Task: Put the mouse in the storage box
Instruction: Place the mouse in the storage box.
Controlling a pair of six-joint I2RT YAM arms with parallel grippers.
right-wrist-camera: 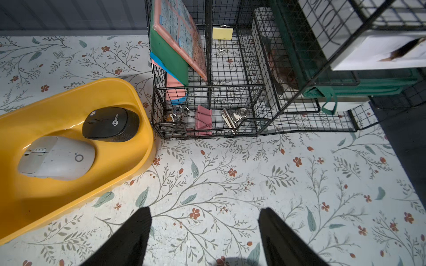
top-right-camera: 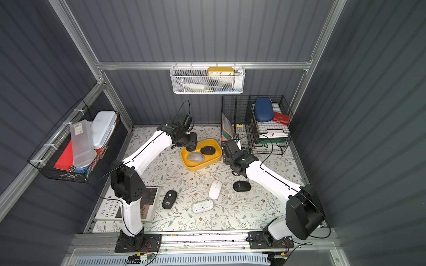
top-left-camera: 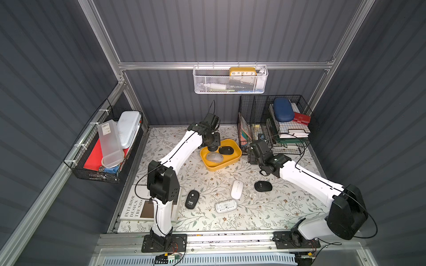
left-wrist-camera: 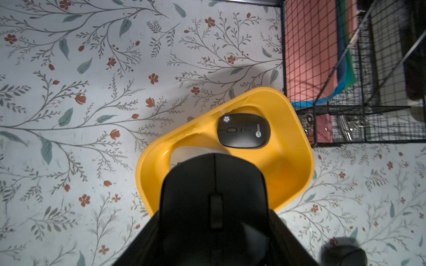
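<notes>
I will next lower my left gripper toward the wire organiser and release the black mouse, since the box's bottom is bare below there.
My left gripper (left-wrist-camera: 214, 230) is shut on a black mouse (left-wrist-camera: 214, 184) with a scroll wheel. It hangs over the near-left end of the mustard-yellow storage box (left-wrist-camera: 299, 142). In both top views the left gripper (top-left-camera: 213, 148) points down above the box (top-left-camera: 227, 164). Inside the box lie a flat black mouse (right-wrist-camera: 110, 124) and a grey mouse (right-wrist-camera: 57, 157). My right gripper (right-wrist-camera: 205, 216) hovers open and empty over bare table right of the box (right-wrist-camera: 69, 96).
Loose on the floral table are a black mouse (top-left-camera: 192, 199), a white mouse (top-left-camera: 236, 189), an overturned white mouse (top-left-camera: 226, 206) and another black mouse (top-left-camera: 263, 186). The black wire organiser (top-left-camera: 274, 124) stands just right of the box. A book (top-left-camera: 136, 207) lies by the left arm's base.
</notes>
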